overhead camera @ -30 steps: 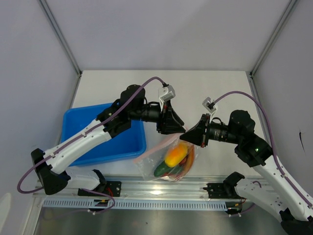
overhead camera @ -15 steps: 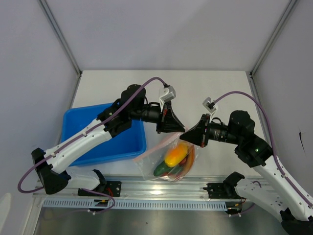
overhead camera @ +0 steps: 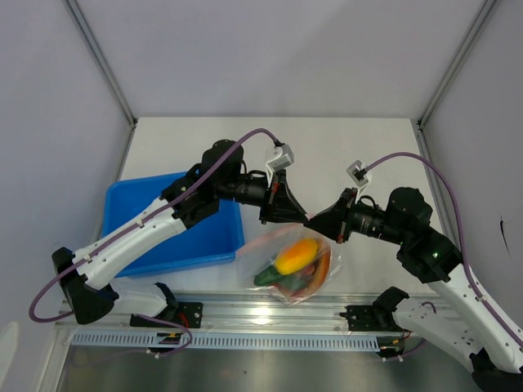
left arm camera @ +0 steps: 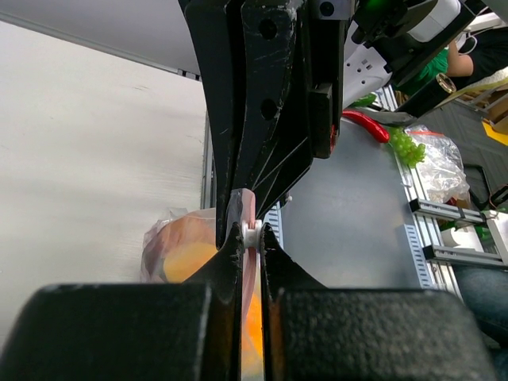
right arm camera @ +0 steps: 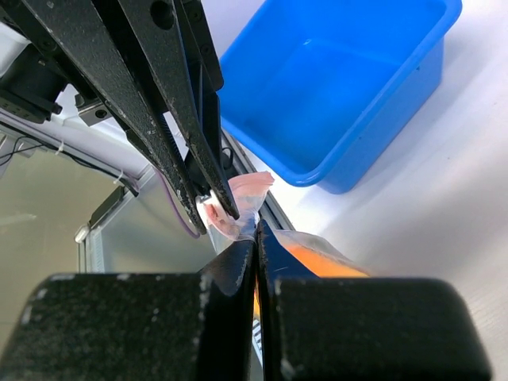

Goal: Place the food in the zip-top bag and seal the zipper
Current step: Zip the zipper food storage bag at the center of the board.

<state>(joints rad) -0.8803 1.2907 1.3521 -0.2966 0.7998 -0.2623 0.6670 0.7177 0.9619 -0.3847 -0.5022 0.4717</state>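
My left gripper slides the white bit along the zipper to the zipper's end by the blue tray next, since that bit still sits beside my right gripper. Then it releases the bit.
The clear zip-top bag hangs just above the table's near edge, between both arms. The food is inside it: a yellow-orange piece, a green piece and red bits low down. My left gripper is shut on the zipper, the pinkish strip at the bag's mouth; a small white bit shows between its tips. My right gripper is shut on the same top edge, right beside the left one. The right wrist view shows the pink zipper bunched between the left fingers and my right gripper.
A blue tray stands on the left of the table, under the left arm. The metal rail runs along the near edge, just below the bag. Grey walls close in the back and both sides.
The left gripper has shut on the bag's mouth. The right gripper has drawn slightly to the right, and the bag has shifted right and now hangs tauter.
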